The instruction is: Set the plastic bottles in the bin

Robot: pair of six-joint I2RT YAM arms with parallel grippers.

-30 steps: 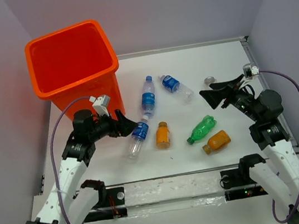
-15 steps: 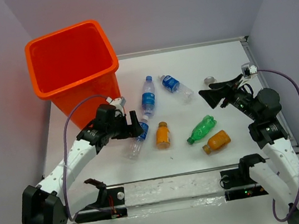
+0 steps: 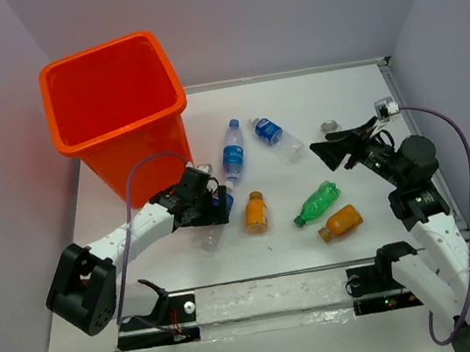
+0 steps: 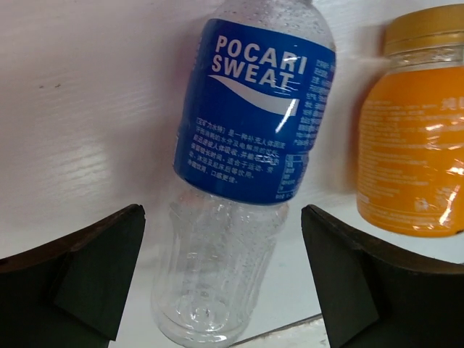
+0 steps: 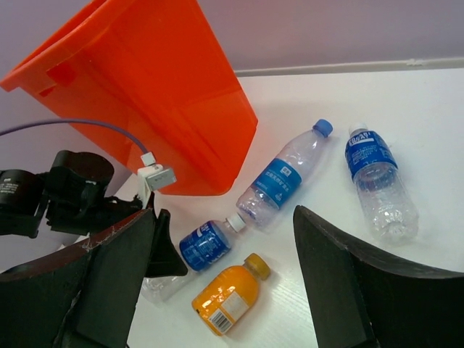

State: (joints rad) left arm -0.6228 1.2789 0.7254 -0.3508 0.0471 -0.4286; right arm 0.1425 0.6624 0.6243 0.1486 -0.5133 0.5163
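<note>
My left gripper will next go down a little more onto the clear body beside the blue label (image 4: 228,217) and close, because its open fingers are already on both sides of the bottle.
The orange bin (image 3: 140,159) stands at the far left; it also shows in the right wrist view (image 5: 167,94). My left gripper (image 3: 213,207) is open and low over a clear blue-labelled bottle (image 3: 210,229), its fingers either side of the bottle's lower body (image 4: 239,159) without touching. An orange bottle (image 3: 256,213) lies just right of it (image 4: 413,130). Two more clear bottles (image 3: 232,150) (image 3: 277,137) lie further back. A green bottle (image 3: 315,202) and a second orange bottle (image 3: 341,222) lie toward the right. My right gripper (image 3: 337,150) is open, empty and raised.
A small grey object (image 3: 330,125) lies by the right gripper. A metal rail (image 3: 391,82) runs along the table's right edge. Walls close in at the back and both sides. The left arm's purple cable (image 3: 142,176) loops beside the bin.
My left arm has reached right and down, bringing its open gripper over the nearest clear bottle. The right arm has barely moved. No bottle has shifted.
</note>
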